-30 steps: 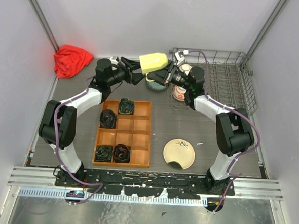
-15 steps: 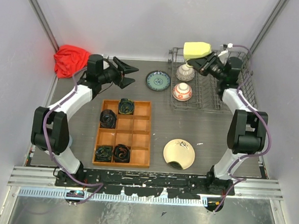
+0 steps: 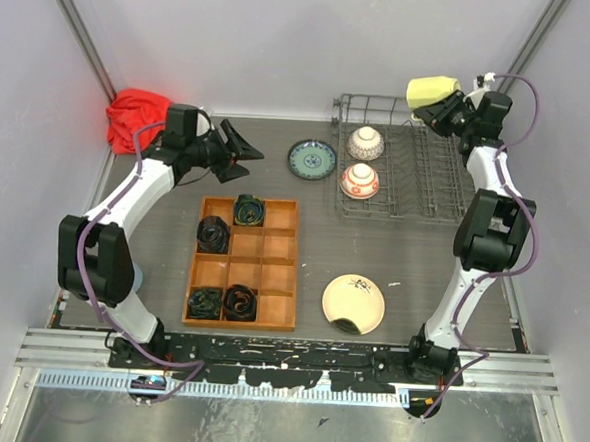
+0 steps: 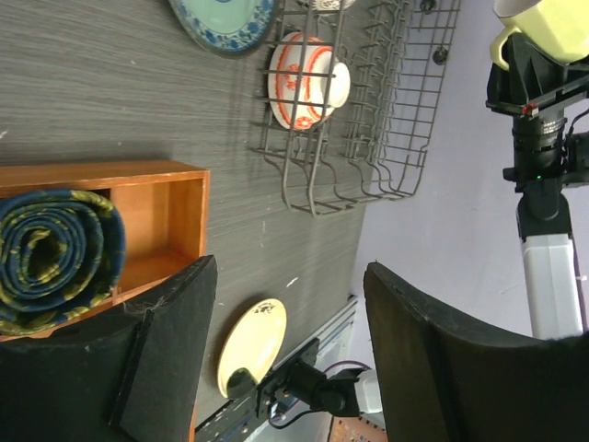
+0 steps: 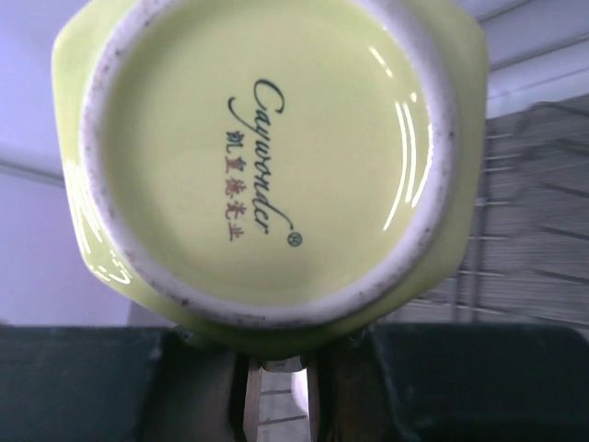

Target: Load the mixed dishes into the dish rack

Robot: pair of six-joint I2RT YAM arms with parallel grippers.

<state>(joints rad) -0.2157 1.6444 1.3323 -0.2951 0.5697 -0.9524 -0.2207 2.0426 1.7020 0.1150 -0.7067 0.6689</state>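
Note:
The rack's far corner by the rack's side lies empty below the right gripper, so the robot's right gripper should turn downward and bring the mug (image 3: 431,91) down to release it there.
My right gripper (image 3: 444,108) (image 5: 276,368) is shut on the pale yellow mug (image 3: 431,91) (image 5: 267,157), held sideways in the air above the back right of the grey wire dish rack (image 3: 418,178) (image 4: 377,138); the mug's base fills the right wrist view. Two white-and-red bowls (image 3: 366,142) (image 3: 360,180) (image 4: 308,78) sit in the rack's left side. On the table lie the teal plate (image 3: 311,159) (image 4: 221,14), left of the rack, and the cream plate (image 3: 353,303) (image 4: 250,345), near the front. My left gripper (image 3: 244,146) (image 4: 290,359) hangs open and empty, left of the teal plate.
A wooden compartment tray (image 3: 273,250) (image 4: 156,221) with several dark rolled cloths (image 3: 250,210) (image 4: 55,258) lies in the middle of the table. A red cloth (image 3: 141,117) sits at the back left corner. Walls close the table in on three sides.
The left gripper, already empty, opened a little wider and drew back left. The right arm carried the mug from above the teal plate to the right, over the rack's back right.

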